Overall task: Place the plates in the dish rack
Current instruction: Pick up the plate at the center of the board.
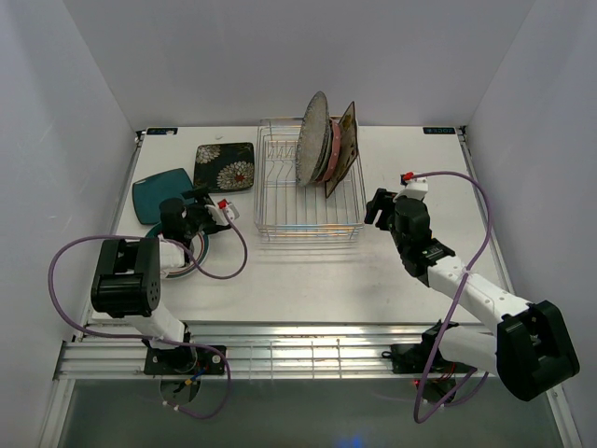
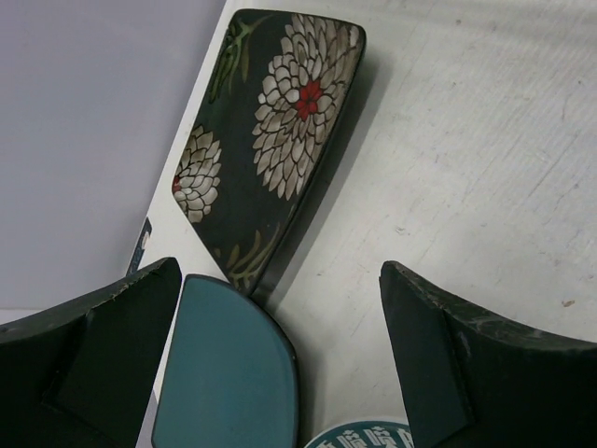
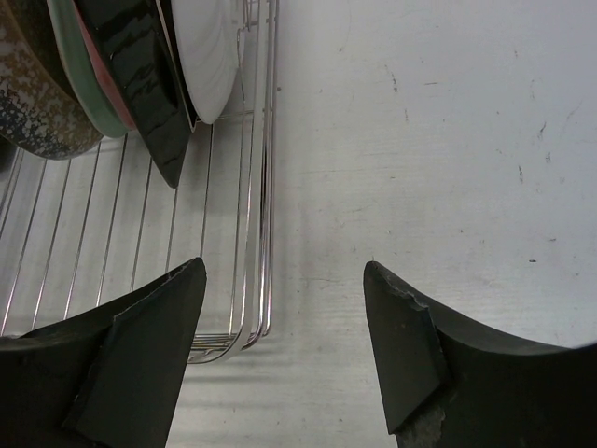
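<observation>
The teal plate (image 1: 159, 196) leaves room at the black plate's near edge (image 1: 225, 190), which lies outward of the left gripper, so the left gripper should next move outward and down onto it.
The silver wire dish rack (image 1: 308, 201) stands mid-table. Upright in its back right part are the grey speckled plate (image 1: 312, 138), a mint and a pink plate behind it, and the cream floral square plate (image 1: 343, 147). The black floral square plate (image 1: 226, 166) and the teal plate (image 1: 159, 196) lie flat at the left. My left gripper (image 1: 207, 207) is open and empty, low over the table between the teal plate (image 2: 229, 373), the black plate (image 2: 270, 131) and a white teal-rimmed plate (image 2: 364, 437). My right gripper (image 1: 378, 207) is open and empty beside the rack's right side (image 3: 252, 187).
White walls close in the table at the left, back and right. The left arm's purple cable (image 1: 229, 266) loops over the table near the white teal-rimmed plate (image 1: 191, 257). In the right wrist view the racked plates (image 3: 140, 84) lean at the upper left.
</observation>
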Controlling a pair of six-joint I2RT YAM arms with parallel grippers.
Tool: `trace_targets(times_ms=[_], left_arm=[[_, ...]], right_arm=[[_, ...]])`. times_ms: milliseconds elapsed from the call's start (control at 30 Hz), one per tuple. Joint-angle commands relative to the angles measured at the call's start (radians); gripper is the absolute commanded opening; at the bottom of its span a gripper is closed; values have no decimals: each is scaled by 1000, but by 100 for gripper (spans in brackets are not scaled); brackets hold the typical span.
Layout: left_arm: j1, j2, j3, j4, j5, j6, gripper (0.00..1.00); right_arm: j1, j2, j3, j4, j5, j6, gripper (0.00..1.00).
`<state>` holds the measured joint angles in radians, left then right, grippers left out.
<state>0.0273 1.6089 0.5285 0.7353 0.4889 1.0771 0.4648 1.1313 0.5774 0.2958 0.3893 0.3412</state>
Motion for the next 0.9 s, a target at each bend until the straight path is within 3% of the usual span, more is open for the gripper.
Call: trace_targets(times_ms=[0, 167, 400, 867], left_arm=[[3, 35, 30, 10, 57, 93, 98], [3, 91, 50, -20, 73, 196, 98], [2, 134, 126, -151, 66, 225, 96], [-10, 194, 211, -162, 16, 239, 92]], right_arm=[[-3, -2, 2, 60, -6, 13, 74], [-3, -4, 1, 60, 5, 15, 74], [-3, -11, -4, 60, 6, 18, 74], [-3, -8, -5, 68, -1, 18, 74]])
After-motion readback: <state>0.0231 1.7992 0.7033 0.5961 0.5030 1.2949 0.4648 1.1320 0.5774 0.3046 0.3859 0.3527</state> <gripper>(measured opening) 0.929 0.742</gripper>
